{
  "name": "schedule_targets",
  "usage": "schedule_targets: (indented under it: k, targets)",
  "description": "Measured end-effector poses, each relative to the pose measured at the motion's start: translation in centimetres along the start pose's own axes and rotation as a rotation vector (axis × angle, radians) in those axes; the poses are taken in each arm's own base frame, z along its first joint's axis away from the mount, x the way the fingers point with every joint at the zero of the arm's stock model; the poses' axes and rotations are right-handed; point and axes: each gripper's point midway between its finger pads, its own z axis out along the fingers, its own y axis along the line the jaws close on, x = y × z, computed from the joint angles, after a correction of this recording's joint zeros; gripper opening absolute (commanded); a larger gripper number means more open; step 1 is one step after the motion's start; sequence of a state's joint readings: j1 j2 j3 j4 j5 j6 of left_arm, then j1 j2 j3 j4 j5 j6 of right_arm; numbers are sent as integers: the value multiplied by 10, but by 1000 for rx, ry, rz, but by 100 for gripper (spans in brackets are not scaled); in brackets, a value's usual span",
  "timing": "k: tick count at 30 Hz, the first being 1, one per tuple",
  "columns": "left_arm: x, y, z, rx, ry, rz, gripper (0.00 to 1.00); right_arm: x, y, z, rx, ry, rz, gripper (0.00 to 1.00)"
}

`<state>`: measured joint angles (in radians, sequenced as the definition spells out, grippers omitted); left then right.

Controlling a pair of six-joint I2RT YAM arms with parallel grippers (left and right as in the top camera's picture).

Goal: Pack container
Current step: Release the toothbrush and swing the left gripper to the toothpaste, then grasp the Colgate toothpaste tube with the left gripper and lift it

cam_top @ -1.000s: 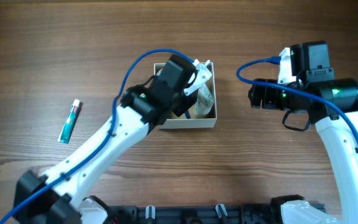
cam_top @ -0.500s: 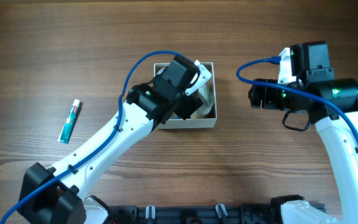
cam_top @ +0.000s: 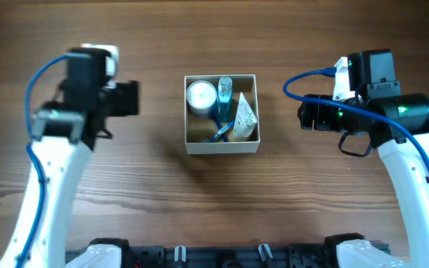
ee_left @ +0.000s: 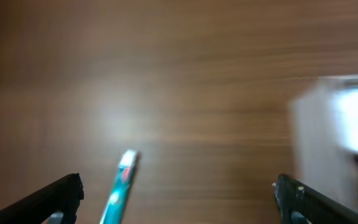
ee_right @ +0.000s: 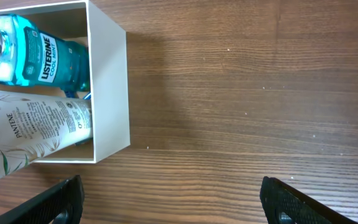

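My left gripper moves down and to the left in its wrist view onto the teal toothpaste tube's end with the cap [ee_left: 123, 173] next. That lies below it and to that side.
The container [cam_top: 222, 147], a white-walled square box, sits mid-table holding a round white jar [cam_top: 201, 95], a blue mouthwash bottle [cam_top: 225, 91], a white tube [cam_top: 246, 115] and a small blue item [cam_top: 216, 135]. My left gripper [cam_top: 127, 98] hovers far left of it, open and empty. Its blurred wrist view shows a teal toothpaste tube [ee_left: 120, 186] on the table below the left gripper [ee_left: 179, 205], with the container [ee_left: 312, 137] at the right edge. My right gripper [cam_top: 307, 115] stands open just right of the box. The right gripper [ee_right: 176, 202] sees the container wall [ee_right: 107, 81], mouthwash bottle [ee_right: 36, 56] and tube [ee_right: 36, 124].
Bare wooden table [cam_top: 222, 201] surrounds the box on all sides. In the overhead view the left arm [cam_top: 51, 171] covers the spot where the toothpaste tube lies. The arms' bases run along the front edge.
My left arm has pulled out of the container and swung far to the left, its gripper opening on the way. The box's contents are now uncovered. The right arm has not moved.
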<state>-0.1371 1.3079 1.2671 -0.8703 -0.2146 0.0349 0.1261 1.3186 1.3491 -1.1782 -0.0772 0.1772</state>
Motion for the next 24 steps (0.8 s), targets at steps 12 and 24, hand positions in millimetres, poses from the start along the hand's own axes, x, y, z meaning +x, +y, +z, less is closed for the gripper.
schedule_targets:
  k: [12, 24]
  targets:
    - [125, 97, 146, -7, 550, -375, 100, 0, 0, 0, 0, 0, 0, 92]
    - [170, 84, 180, 18, 719, -377, 64, -1, 0, 0, -1, -4, -1, 92]
